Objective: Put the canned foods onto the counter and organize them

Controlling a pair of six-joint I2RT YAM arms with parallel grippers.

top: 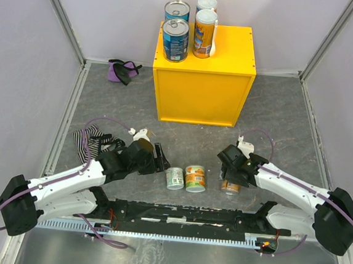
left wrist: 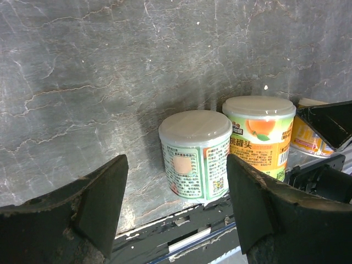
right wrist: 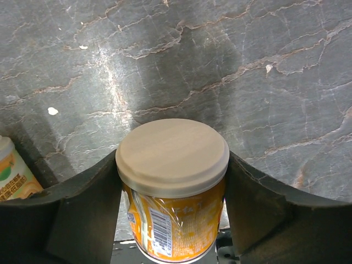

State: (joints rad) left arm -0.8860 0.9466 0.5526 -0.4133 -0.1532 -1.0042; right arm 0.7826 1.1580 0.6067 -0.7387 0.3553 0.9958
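My right gripper will rise outward and let go of the short orange can on the counter's top (top: 232, 50) beside the tall orange cans, since that side of the counter is empty.
The yellow counter (top: 202, 91) stands at the back. On its top are two blue-labelled cans (top: 175, 39) and two tall orange cans (top: 204, 34). A pale-green can (top: 174, 178) and a short orange can (top: 195, 178) stand side by side on the table. My left gripper (top: 159, 157) is open, just left of the pale-green can (left wrist: 195, 154), which stands ahead of its spread jaws (left wrist: 177, 184). My right gripper (top: 230, 174) is shut on another short orange can (right wrist: 171, 157), with both fingers against its sides.
A purple cloth bundle (top: 123, 70) lies at the back left. A striped cloth (top: 83, 141) lies by the left arm. A black rail (top: 187, 216) runs along the near edge, right beside the cans. Grey walls close in both sides.
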